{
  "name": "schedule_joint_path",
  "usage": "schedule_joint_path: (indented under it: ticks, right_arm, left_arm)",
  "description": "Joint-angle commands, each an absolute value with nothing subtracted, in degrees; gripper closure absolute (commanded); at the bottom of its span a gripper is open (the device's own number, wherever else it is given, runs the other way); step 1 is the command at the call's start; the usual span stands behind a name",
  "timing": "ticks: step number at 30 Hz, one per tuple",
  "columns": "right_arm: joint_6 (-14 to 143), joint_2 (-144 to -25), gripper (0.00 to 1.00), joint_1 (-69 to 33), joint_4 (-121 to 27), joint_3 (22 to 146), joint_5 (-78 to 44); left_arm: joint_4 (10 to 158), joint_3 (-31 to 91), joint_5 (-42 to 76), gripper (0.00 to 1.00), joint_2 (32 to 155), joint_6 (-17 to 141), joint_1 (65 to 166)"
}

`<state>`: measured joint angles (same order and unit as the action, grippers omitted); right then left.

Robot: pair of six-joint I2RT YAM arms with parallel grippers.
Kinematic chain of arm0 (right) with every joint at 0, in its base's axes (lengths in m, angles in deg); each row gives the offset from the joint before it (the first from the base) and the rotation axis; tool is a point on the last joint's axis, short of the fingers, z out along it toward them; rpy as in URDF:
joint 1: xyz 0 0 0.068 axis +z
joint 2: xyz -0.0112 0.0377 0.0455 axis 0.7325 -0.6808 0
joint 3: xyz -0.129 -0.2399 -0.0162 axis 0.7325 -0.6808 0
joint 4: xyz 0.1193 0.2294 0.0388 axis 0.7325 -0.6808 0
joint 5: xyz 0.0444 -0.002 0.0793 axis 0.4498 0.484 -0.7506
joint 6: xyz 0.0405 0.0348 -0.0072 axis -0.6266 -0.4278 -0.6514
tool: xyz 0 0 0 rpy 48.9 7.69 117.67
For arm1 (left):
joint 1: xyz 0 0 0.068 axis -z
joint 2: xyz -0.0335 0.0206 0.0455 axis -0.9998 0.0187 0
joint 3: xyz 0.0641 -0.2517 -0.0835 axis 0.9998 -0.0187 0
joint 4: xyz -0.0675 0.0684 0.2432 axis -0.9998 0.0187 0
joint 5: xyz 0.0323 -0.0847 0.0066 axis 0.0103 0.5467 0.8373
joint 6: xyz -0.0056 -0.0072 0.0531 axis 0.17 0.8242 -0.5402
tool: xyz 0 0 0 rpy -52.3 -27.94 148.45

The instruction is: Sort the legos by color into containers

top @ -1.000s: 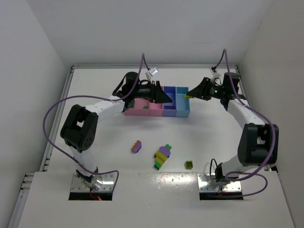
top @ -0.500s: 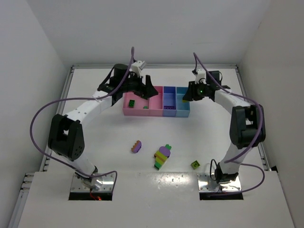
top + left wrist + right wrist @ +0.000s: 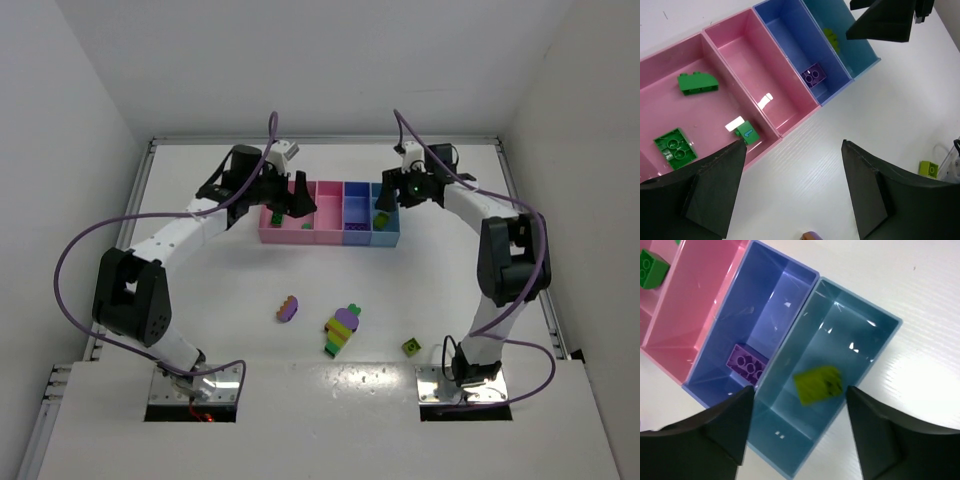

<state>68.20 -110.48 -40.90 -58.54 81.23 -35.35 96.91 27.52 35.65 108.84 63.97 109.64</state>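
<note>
The left gripper moves back, to the right in the top view, and down around the small yellow-green lego (image 3: 411, 347) (image 3: 928, 169) next, as it lies loose outside the bins.
The containers (image 3: 330, 236) stand in a row at the back of the table. My left gripper (image 3: 794, 145) hangs open and empty over the pink bins, the wide one of which holds three dark green legos (image 3: 697, 82). My right gripper (image 3: 800, 390) is open above the light blue bin (image 3: 855, 340), and a blurred yellow-green lego (image 3: 818, 384) is free between the fingers, inside that bin. A purple lego (image 3: 746, 363) lies in the blue bin (image 3: 765, 305). In the top view the left gripper (image 3: 298, 200) and right gripper (image 3: 385, 200) flank the row.
Loose on the table nearer the bases lie a purple-and-orange lego (image 3: 288, 308), a multicoloured clump (image 3: 343, 328) and a small yellow-green lego (image 3: 411, 347). The narrow pink bin (image 3: 328, 215) has nothing visible in it. White walls enclose the table.
My right gripper swung left over the light blue bin and opened, letting go of the yellow-green lego. My left gripper drew back left from the middle bins toward the wide pink bin.
</note>
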Motion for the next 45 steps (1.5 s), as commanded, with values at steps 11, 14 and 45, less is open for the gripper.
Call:
schedule_joint_path:
  ticks: [11,14,45]
  right_arm:
    - [104.98,-84.40,0.33,-41.65,-101.02,76.82,-47.12]
    - [115.89,-78.86,0.34,-41.65,-113.45,71.46,-41.67]
    - [72.24,-90.00,0.30,-73.00,-99.00,81.45,-26.77]
  left_arm:
    - [97.81,26.52,30.78,0.17,105.09,59.30,108.96]
    - [99.30,26.52,29.98,0.18,105.09,58.50,108.26]
    - [86.38,28.51,62.13,0.38,124.85,9.99,147.10]
